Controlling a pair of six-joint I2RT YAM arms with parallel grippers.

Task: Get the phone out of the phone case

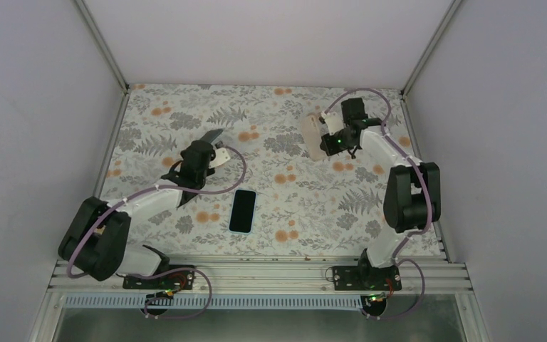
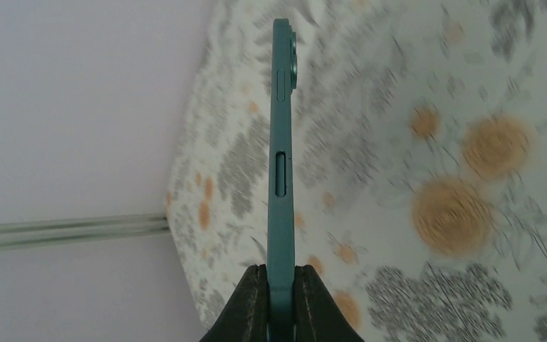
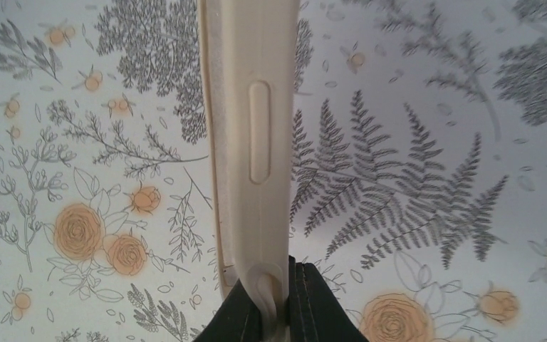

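My right gripper will lower to the open tablecloth and release next, as the cream case (image 1: 313,135) is empty and the teal phone is apart from it.
My left gripper (image 1: 205,147) is shut on a thin teal phone (image 1: 213,134) and holds it above the left-centre of the table. In the left wrist view the phone (image 2: 281,142) stands edge-on between the fingers, with its side buttons and camera bump showing, and the gripper (image 2: 281,276) pinches its lower end. My right gripper (image 1: 330,140) is shut on a cream phone case (image 1: 313,135) and holds it above the far right of the table. In the right wrist view the case (image 3: 253,128) stands edge-on and the gripper (image 3: 285,274) pinches its bottom corner.
A second phone (image 1: 243,211), black-screened with a light blue rim, lies flat at the table's near centre between the arms. The floral tablecloth (image 1: 306,199) covers the table. White walls close in the left, right and back sides.
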